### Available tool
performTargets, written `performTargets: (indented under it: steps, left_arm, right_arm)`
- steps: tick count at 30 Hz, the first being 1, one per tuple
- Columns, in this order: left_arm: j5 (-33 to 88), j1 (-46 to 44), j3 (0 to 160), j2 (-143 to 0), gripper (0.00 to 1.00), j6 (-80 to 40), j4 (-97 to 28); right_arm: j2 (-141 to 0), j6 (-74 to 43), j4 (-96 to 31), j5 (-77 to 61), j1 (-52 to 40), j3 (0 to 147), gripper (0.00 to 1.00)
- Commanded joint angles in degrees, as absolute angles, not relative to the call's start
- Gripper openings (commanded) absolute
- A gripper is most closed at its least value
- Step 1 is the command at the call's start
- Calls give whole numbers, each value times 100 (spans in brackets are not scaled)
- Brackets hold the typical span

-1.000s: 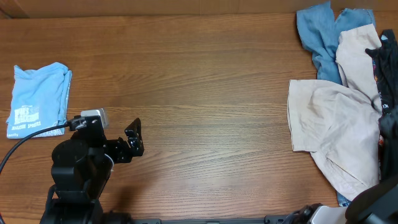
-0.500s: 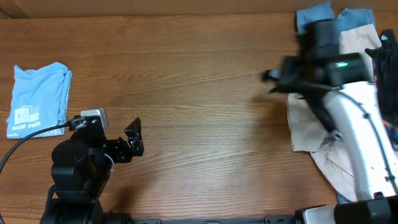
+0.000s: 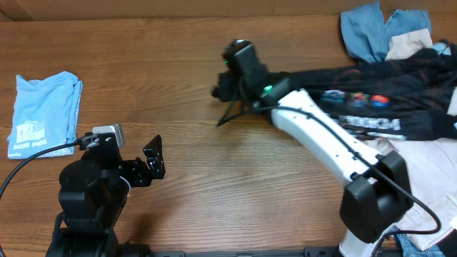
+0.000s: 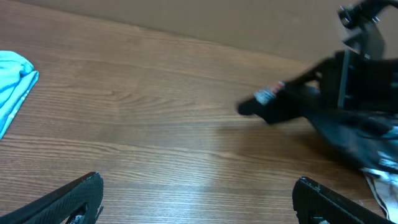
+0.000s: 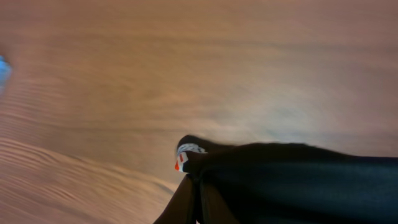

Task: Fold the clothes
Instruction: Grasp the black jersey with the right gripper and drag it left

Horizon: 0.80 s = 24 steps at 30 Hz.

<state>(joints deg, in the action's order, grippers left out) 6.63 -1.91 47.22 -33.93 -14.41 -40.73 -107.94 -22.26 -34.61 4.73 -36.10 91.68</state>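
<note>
The robot's right gripper should pull the black garment's (image 3: 371, 93) corner across the bare wood toward the light blue shirt, as the garment is still partly on the pile.
My right gripper (image 3: 227, 91) is shut on a corner of the black garment (image 3: 371, 93) and holds it stretched across the table's middle from the pile at the right. The garment shows white lettering and red labels. In the right wrist view the black fabric (image 5: 292, 180) is pinched between the fingers (image 5: 199, 186), a small red-white label at its tip. The left wrist view shows the black garment (image 4: 348, 112) ahead at the right. My left gripper (image 3: 153, 160) is open and empty at the front left; its fingers (image 4: 193, 199) frame bare wood.
A folded light blue shirt (image 3: 43, 111) lies at the far left. A beige garment (image 3: 421, 178) and blue garments (image 3: 371, 32) are piled at the right edge. The table (image 3: 214, 185) is brown wood.
My right arm swung in, took the black garment from the right pile and pulled it leftward across the table. The left arm has not moved.
</note>
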Motion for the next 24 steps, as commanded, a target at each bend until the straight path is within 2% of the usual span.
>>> performTargets:
  steps: [1, 11, 16, 17, 18, 20, 21, 24]
  left_arm:
    - [602, -226, 4838, -3411, 100, -1291, -4047]
    - [600, -226, 4838, -3411, 100, -1291, -4027]
    - [600, -226, 4838, -3411, 100, -1291, -4018]
    - [600, -226, 4838, -3411, 100, -1288, -4021]
    - [600, -226, 4838, -3411, 100, -1288, -4021]
    - [593, -226, 4838, -3413, 100, -1286, -4014]
    - [593, -226, 4838, -3413, 100, -1284, -4003]
    - [596, -228, 4838, -3428, 100, -1284, -3999]
  right_arm:
    - [-10713, -2303, -2644, 375, -4034, 9301, 4]
    - [-10750, -2394, -832, 377, -4703, 9301, 4]
    - [-10750, -2401, -508, 438, -4831, 9303, 4]
    - [-10750, -2401, -589, 517, -4823, 9303, 11]
    - [-10750, -2399, -687, 602, -4775, 9303, 34]
    - [-10739, -2274, -952, 635, -4615, 9306, 91]
    - [-10704, -2204, -1153, 639, -4482, 9310, 100]
    - [-10562, -2095, -1623, 637, -4097, 9310, 100]
